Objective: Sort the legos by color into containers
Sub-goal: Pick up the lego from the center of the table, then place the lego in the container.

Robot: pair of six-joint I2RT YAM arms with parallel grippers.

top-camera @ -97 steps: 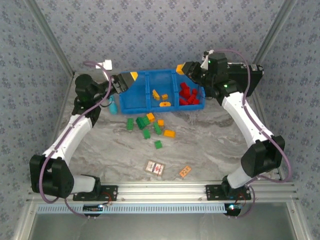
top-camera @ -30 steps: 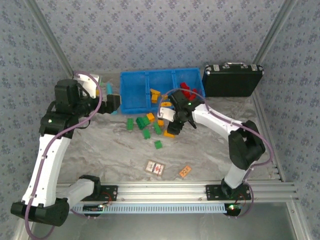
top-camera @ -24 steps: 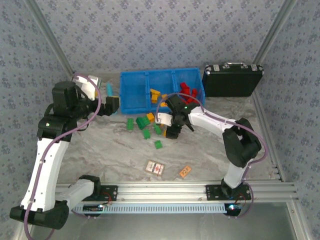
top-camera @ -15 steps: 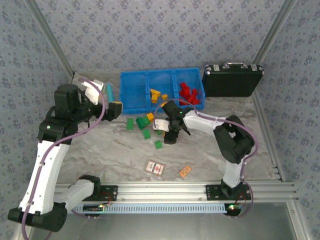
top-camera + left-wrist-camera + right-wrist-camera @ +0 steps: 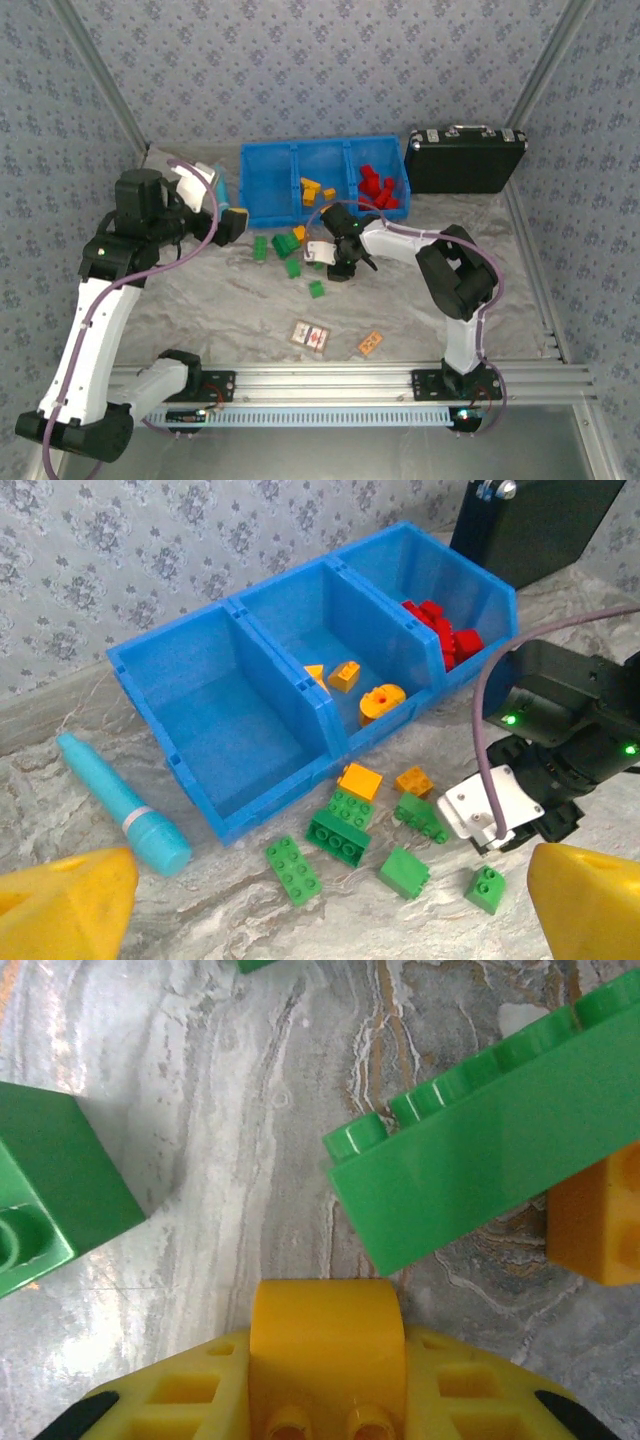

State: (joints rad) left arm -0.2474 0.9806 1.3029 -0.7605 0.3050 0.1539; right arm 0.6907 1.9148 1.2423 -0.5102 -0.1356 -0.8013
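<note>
The orange-yellow lego needs to go up and outward next in the robot's right gripper, over the tray's middle section (image 5: 321, 180), to be released where legos of its color already lie.
The blue tray (image 5: 322, 146) (image 5: 166, 646) has an empty left compartment, orange-yellow legos (image 5: 312, 189) (image 5: 378, 699) in the middle one and red legos (image 5: 376, 186) (image 5: 440, 630) in the right one. Several green legos (image 5: 285, 243) (image 5: 340, 837) and two orange-yellow ones (image 5: 360, 779) lie loose in front of it. My right gripper (image 5: 341, 267) (image 5: 325, 1400) is down among them, shut on an orange-yellow lego (image 5: 325, 1325), beside a long green brick (image 5: 500, 1150). My left gripper (image 5: 232, 222) (image 5: 325, 915) hovers open left of the pile, holding nothing.
A black briefcase (image 5: 465, 160) (image 5: 540, 520) stands right of the tray. A teal tube (image 5: 222, 186) (image 5: 120, 805) lies left of it. Two printed cards (image 5: 310, 335) (image 5: 371, 343) lie nearer the front. Patterned walls and metal rails enclose the table.
My right arm came down from the tray's right compartment to the loose pile and closed on an orange-yellow lego. My left arm drew back from the tray, still open.
</note>
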